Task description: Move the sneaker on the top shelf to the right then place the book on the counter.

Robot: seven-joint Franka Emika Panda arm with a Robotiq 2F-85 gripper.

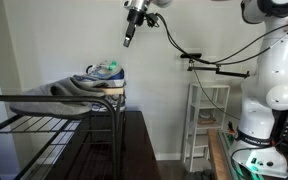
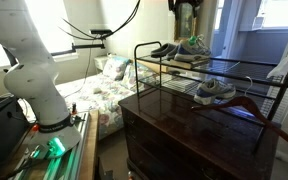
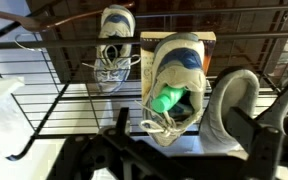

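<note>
I will next move my gripper down and outward onto the rim of the sneaker's opening (image 1: pixel 98 75) (image 3: pixel 195 103) by the grey shoe, because the sneaker stands below and outward of my gripper.
A white and blue sneaker (image 3: pixel 174 85) with a green thing inside it stands on a tan book (image 3: pixel 210 40) on the top shelf of a black wire rack (image 3: pixel 44 90). Sneaker (image 1: pixel 106 71) and book (image 1: pixel 111 89) show in both exterior views, the sneaker (image 2: pixel 191 46) on the book (image 2: pixel 192 61). My gripper (image 3: pixel 184 140) is open and empty. It hangs well above the sneaker in both exterior views (image 1: pixel 130 36) (image 2: pixel 187 20). The rack stands on a dark wooden counter (image 2: pixel 164 112).
A grey shoe (image 3: pixel 234 105) lies beside the sneaker on the top shelf (image 2: pixel 164 50). Another sneaker (image 2: pixel 214 90) sits on the lower shelf (image 3: pixel 114 45). A white shelf unit (image 1: pixel 206 120) stands by the wall. A bed (image 2: pixel 99 95) is beyond the counter.
</note>
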